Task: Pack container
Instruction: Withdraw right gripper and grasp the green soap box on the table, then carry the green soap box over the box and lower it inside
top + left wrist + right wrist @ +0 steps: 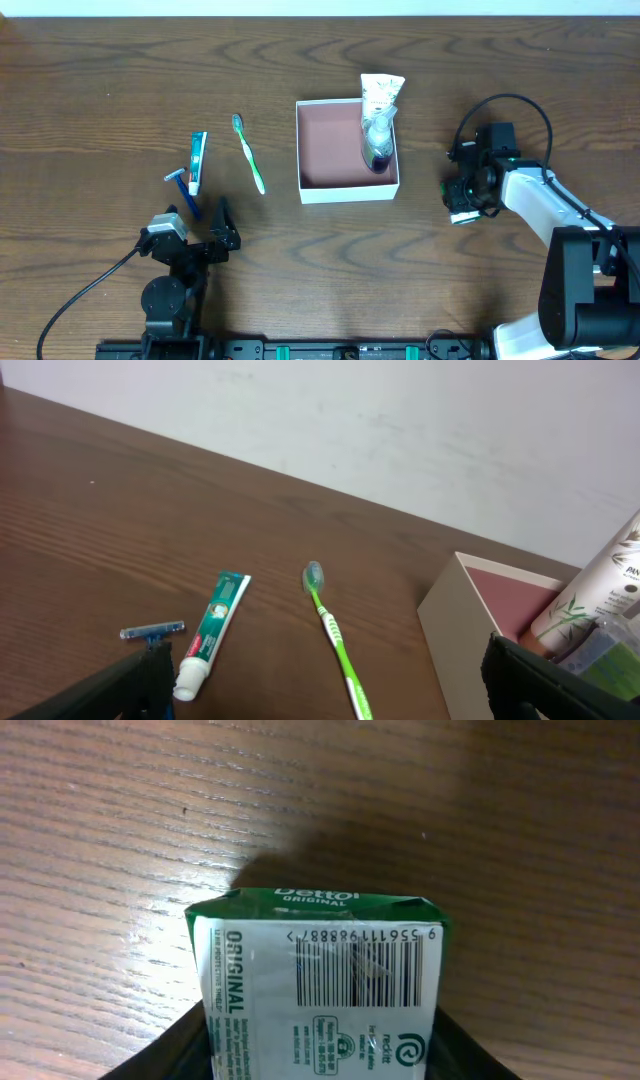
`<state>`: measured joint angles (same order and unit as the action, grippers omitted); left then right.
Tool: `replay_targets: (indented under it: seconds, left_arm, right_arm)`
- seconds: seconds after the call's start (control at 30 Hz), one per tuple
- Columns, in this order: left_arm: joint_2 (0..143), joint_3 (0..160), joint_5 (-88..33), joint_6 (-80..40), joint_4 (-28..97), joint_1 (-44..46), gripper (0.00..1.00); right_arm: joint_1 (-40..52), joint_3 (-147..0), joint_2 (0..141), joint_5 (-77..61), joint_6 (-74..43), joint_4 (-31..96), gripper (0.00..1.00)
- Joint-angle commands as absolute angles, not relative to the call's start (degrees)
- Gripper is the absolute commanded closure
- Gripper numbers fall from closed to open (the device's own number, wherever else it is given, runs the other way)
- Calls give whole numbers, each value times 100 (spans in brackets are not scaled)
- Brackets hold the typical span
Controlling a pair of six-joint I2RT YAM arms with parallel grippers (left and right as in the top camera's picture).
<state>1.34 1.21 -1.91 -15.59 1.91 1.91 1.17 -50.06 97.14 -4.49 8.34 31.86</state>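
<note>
Next, my right gripper lifts over the container's side, then opens and lets the carton [320,970] drop to the container's bottom beside the clear bottle, since that spot is empty.
The container [347,188], a square white box with a reddish-brown floor, sits at the table's middle. It holds a white tube [381,95] and a clear bottle [378,145]. My right gripper [462,203] is right of it, shut on a green-and-white Dettol carton [320,970] that fills the gap between its fingers [325,1055]. My left gripper [195,215] is open and empty at front left, just in front of a blue razor [183,188]. A toothpaste tube [197,162] and a green toothbrush [249,153] lie beyond it. The left wrist view shows the toothbrush [335,640], the toothpaste [212,632] and the container's wall [455,630].
Dark wooden table all round. The right arm's black cable [510,100] loops above the right gripper. A pale wall [400,430] stands behind the table's far edge.
</note>
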Motion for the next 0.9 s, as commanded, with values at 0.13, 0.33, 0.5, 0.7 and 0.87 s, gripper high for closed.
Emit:
replay_targets:
  seconds: [0.13, 0.33, 0.5, 0.7, 0.87]
  left_arm:
    - [137, 23, -43, -1505, 410, 163, 2]
    - [137, 23, -43, -1505, 410, 163, 2]
    - [137, 23, -43, -1507, 410, 163, 2]
    - [137, 23, -43, -1505, 410, 163, 2]
    - [137, 23, -43, -1505, 410, 163, 2]
  right_arm:
    - [102, -4982, 9977, -845, 624, 3192, 57]
    - [115, -5583, 9701, -1553, 626, 3588, 59]
    - [150, -6355, 9251, -1833, 628, 4318, 63]
    - [454, -6724, 8536, -1929, 628, 4770, 64]
    - [1015, -6724, 8001, -2154, 941, 4801, 64]
